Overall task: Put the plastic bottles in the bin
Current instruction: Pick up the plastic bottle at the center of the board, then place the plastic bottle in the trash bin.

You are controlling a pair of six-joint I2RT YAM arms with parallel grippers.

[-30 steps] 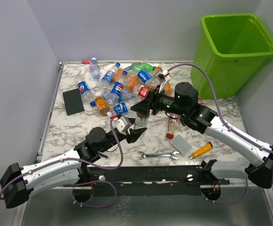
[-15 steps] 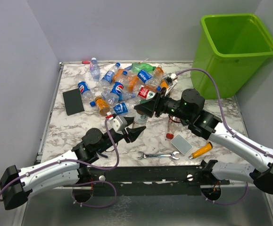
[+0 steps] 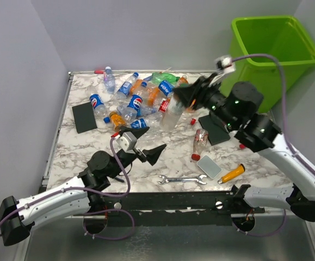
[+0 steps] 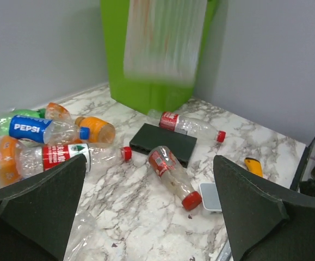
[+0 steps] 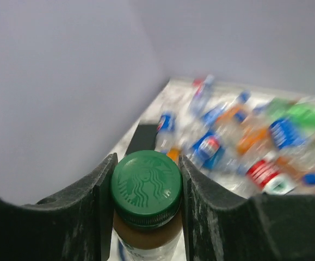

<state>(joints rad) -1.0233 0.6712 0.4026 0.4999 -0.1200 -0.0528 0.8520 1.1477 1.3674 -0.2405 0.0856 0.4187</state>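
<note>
I should move my right gripper over the bin's opening to let go of the bottle's cap. The bin is outward and to the gripper's right in the top view.
My right gripper is shut on the green cap of a clear bottle and holds it in the air over the middle of the table; in the right wrist view the cap sits tight between both fingers. The lime-green bin stands off the table's back right corner. A pile of plastic bottles lies at the back of the table, and one red-capped bottle lies alone. My left gripper is open and empty, low over the marble, facing that lone bottle.
A black slab lies at the left and another under my right arm. A wrench, a grey slab and an orange-handled screwdriver lie near the front edge. Grey walls close in both sides.
The left gripper opened, let go of the green-capped bottle and drew back. The right gripper shut on its cap and lifted it up and right, toward the bin.
</note>
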